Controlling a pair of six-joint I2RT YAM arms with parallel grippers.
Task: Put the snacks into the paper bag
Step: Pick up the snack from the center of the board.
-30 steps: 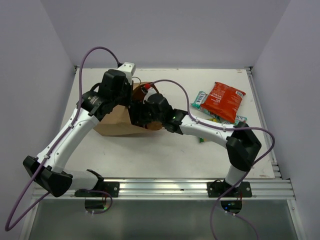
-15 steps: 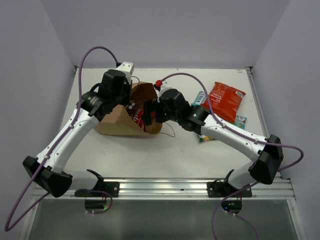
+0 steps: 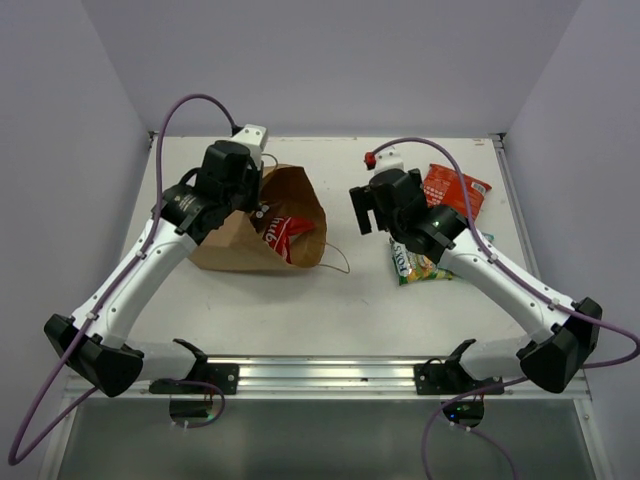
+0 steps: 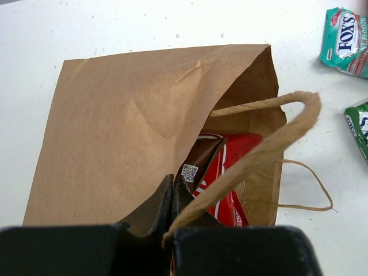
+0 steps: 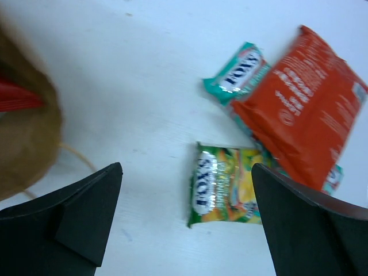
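Observation:
The red-orange packet's near edge (image 5: 278,145) overlaps the other packets, so my open right gripper will go down and to the right in the top view onto it next.
The brown paper bag (image 3: 235,240) lies on its side, mouth facing right. My left gripper (image 3: 262,213) is shut on the upper rim of its mouth (image 4: 270,144) and holds the mouth open; its fingertips (image 4: 172,183) are pressed together. A red-white packet (image 3: 287,235) lies inside the mouth, also in the left wrist view (image 4: 233,172). My right gripper (image 3: 368,205) is open and empty above the table, jaws wide apart (image 5: 187,172). Below it lie the green candy bag (image 5: 227,184), a teal packet (image 5: 238,75) and the red-orange bag (image 5: 305,109).
The bag's lower handle (image 3: 340,262) lies flat on the table by the mouth. The remaining packets are clustered at the right, the red-orange bag (image 3: 455,192) partly over the others. The table's right rail (image 3: 520,220) runs just beyond them.
My right gripper has pulled out of the bag's mouth and moved right over the loose packets, open. The red-white packet stays inside the bag. The left arm has not moved.

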